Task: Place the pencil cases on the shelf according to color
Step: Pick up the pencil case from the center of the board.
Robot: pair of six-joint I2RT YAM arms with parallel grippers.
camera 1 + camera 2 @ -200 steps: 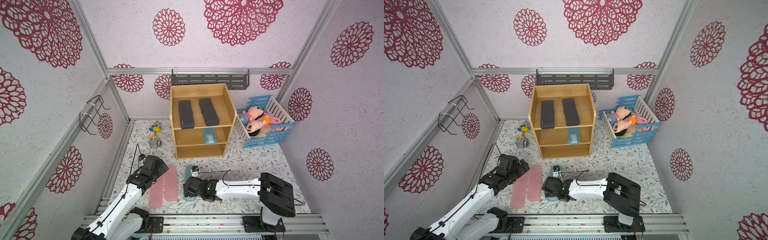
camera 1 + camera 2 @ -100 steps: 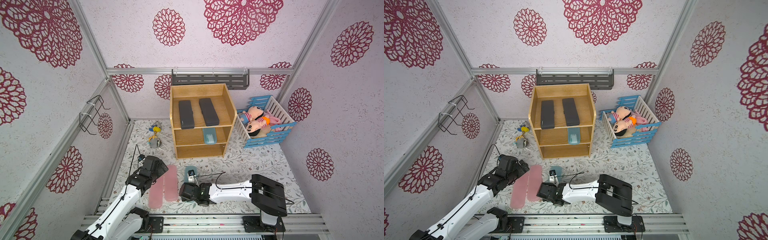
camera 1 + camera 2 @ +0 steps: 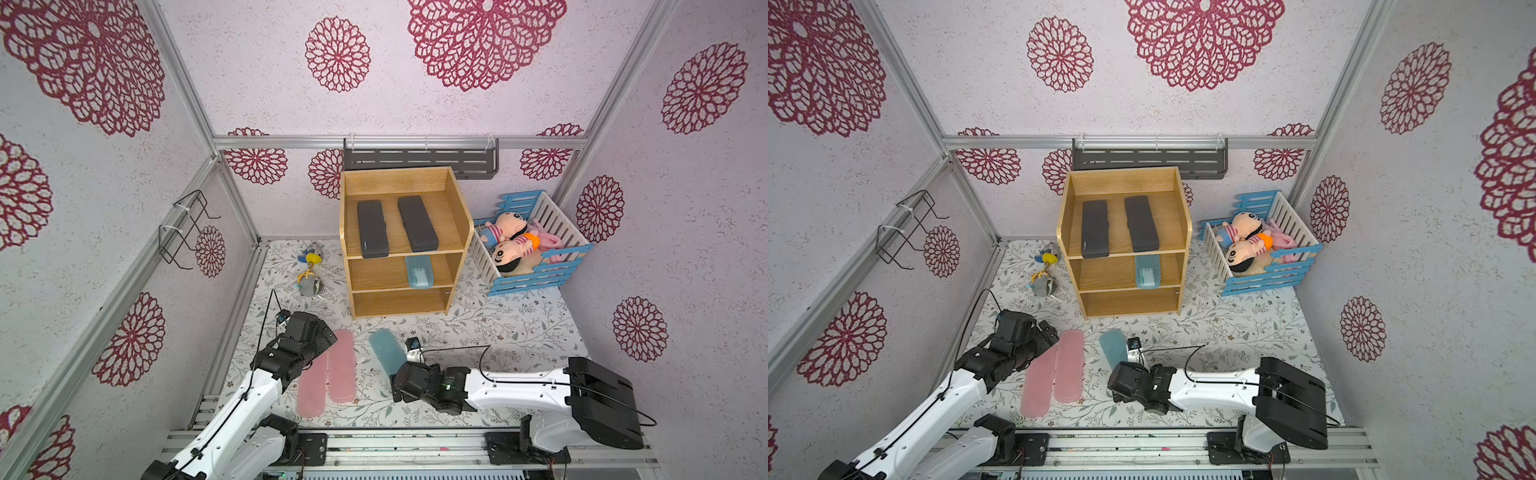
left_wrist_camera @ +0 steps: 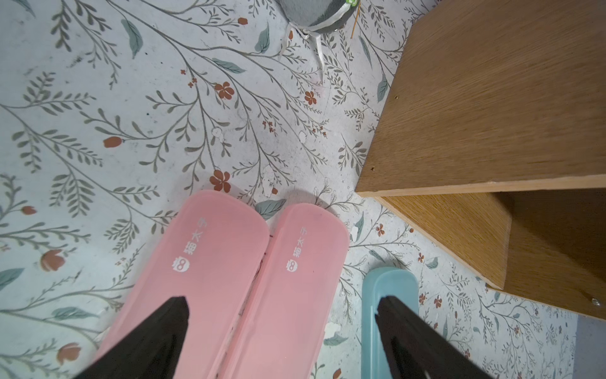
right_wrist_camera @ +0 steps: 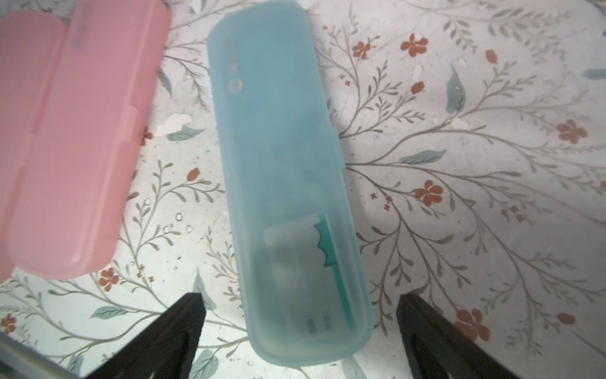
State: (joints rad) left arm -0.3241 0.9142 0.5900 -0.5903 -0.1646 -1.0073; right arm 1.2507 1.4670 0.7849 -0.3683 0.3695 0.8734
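The floor teal case's near end [image 5: 309,309] is below the open fingers of the robot's right gripper, so next the gripper needs to move down, turn slightly and close on that end.
The light-wood shelf [image 3: 455,216] stands at the back, with two black pencil cases [image 3: 372,228] [image 3: 417,223] on its top level and a teal pencil case [image 3: 419,272] on the middle level. On the floral mat lie two pink pencil cases [image 3: 341,365] [image 4: 210,279] side by side, and another teal pencil case [image 3: 387,351] [image 5: 282,170] lies slightly tilted to their right. My left gripper [image 4: 282,305] is open above the far ends of the pink cases and holds nothing. My right gripper [image 5: 300,302] is open, its fingers either side of the floor teal case's near end, apart from it.
A blue-and-white crib [image 3: 536,274] with dolls stands right of the shelf. A small plush toy [image 3: 308,274] lies left of it. A dark grey rack [image 3: 419,158] hangs on the back wall and a wire holder [image 3: 187,224] on the left wall.
The right arm has swung to the right and its gripper has drawn back toward the front, uncovering more of the floor teal case. The left arm has hardly moved.
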